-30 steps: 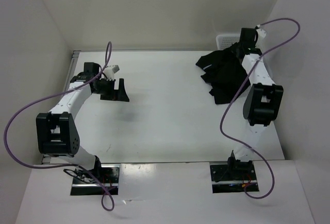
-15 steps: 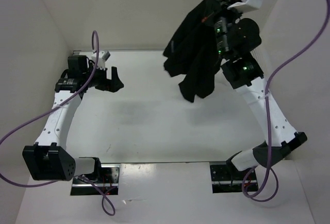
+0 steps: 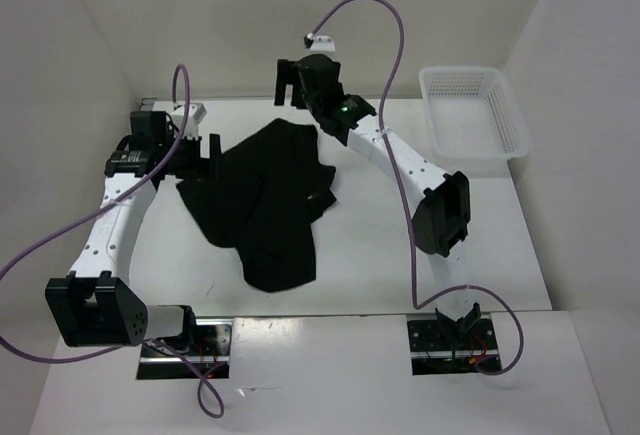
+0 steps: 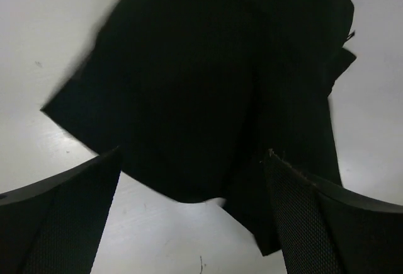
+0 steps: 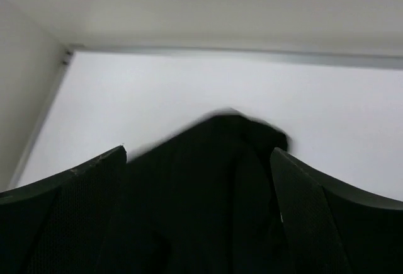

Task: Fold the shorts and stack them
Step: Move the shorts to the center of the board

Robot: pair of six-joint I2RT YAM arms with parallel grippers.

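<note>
Next I need to move my right gripper back and down, toward the right in the top view, onto the shorts' edge facing the basket, since this edge borders bare table.
The black shorts (image 3: 265, 205) lie crumpled on the white table, left of centre, one leg trailing toward the near edge. My left gripper (image 3: 212, 155) is open at their left edge. In the left wrist view the shorts (image 4: 208, 85) fill the upper part, with bare table between the fingers (image 4: 56, 223). My right gripper (image 3: 290, 90) hangs open over the far end of the cloth. In the right wrist view the shorts (image 5: 208, 186) lie below and between the wide-apart fingers (image 5: 334, 223), which do not pinch them.
A white mesh basket (image 3: 505, 140) stands at the back right of the table. White walls close in the left, back and right sides. The right arm's purple cable (image 3: 395, 25) loops above the table's back.
The right arm carried the shorts out of the basket, through the air, to the left-centre of the table and opened its jaws; the shorts now lie on the table. The left arm rose a little.
</note>
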